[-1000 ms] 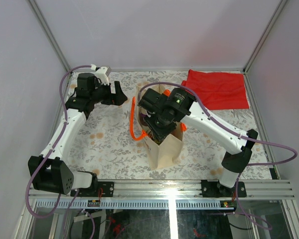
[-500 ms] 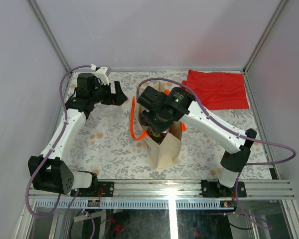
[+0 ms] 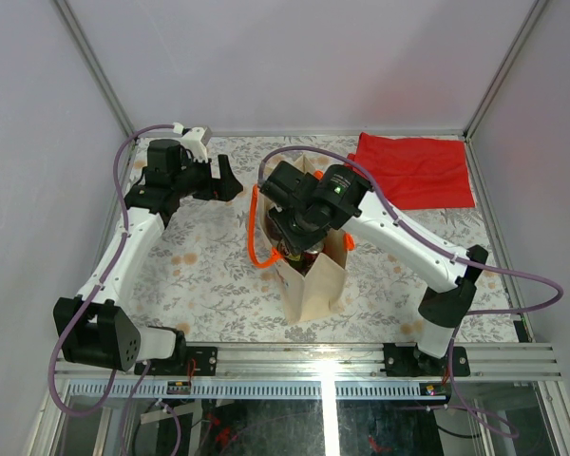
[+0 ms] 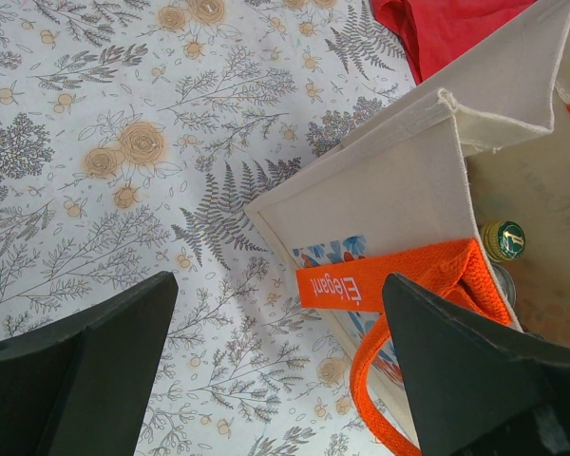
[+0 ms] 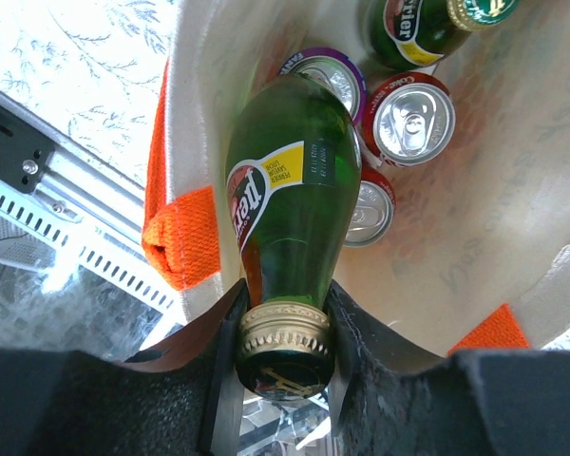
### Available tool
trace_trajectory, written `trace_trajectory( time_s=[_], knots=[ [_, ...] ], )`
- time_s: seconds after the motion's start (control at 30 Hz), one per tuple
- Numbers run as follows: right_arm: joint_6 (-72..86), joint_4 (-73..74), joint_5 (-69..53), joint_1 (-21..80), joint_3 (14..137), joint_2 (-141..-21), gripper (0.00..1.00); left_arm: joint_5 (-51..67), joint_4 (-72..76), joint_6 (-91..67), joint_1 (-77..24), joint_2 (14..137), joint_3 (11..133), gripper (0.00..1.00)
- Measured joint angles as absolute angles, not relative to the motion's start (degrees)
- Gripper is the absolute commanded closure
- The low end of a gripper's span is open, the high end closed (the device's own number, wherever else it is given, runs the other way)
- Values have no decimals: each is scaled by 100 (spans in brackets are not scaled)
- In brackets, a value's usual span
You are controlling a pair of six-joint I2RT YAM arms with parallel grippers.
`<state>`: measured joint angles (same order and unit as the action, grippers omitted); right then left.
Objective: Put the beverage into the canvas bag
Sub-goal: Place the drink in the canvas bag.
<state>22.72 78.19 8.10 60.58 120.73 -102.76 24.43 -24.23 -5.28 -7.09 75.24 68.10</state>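
Observation:
I will move my right gripper down into the bag (image 3: 318, 280) next, along the bag's side, and let go of the bottle beside the cans, because the bottle still hangs above the tops of the cans.
The beverage, a green glass bottle (image 5: 290, 180) with a gold cap and a yellow label, hangs base-down in my right gripper (image 5: 285, 328), which is shut on its neck just under the cap. Its body reaches into the open mouth of the canvas bag (image 3: 318, 280), close to one wall (image 5: 199, 142). The bag is beige with orange handles (image 4: 389, 285) and stands upright mid-table. My left gripper (image 4: 277, 285) is open and holds nothing. It hovers left of the bag (image 4: 389, 199), near the handle, without touching it.
Inside the bag lie two red cans (image 5: 413, 119), a purple can (image 5: 323, 71) and another green bottle (image 5: 423, 24). A flat red cloth (image 3: 418, 169) lies at the back right. The floral tablecloth (image 3: 199, 275) covers the table.
My right gripper with the bottle has shifted slightly toward the far left over the bag's mouth. The left arm has not moved.

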Motion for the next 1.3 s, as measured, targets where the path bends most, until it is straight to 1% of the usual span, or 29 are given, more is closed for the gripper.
trace_trajectory(
  time_s=[0.33, 0.6, 1.3],
  knots=[
    [2383, 7953, 558, 6058, 12003, -10200, 100, 2447, -2423, -530, -709, 7531, 6810, 10],
    [2373, 8409, 292, 6058, 11904, -10132, 100, 2447, -2421, -530, -709, 7583, 6810, 10],
    [2198, 8066, 47, 6058, 10997, -10082, 100, 2445, -2403, -530, -709, 7634, 6724, 10]
  ],
)
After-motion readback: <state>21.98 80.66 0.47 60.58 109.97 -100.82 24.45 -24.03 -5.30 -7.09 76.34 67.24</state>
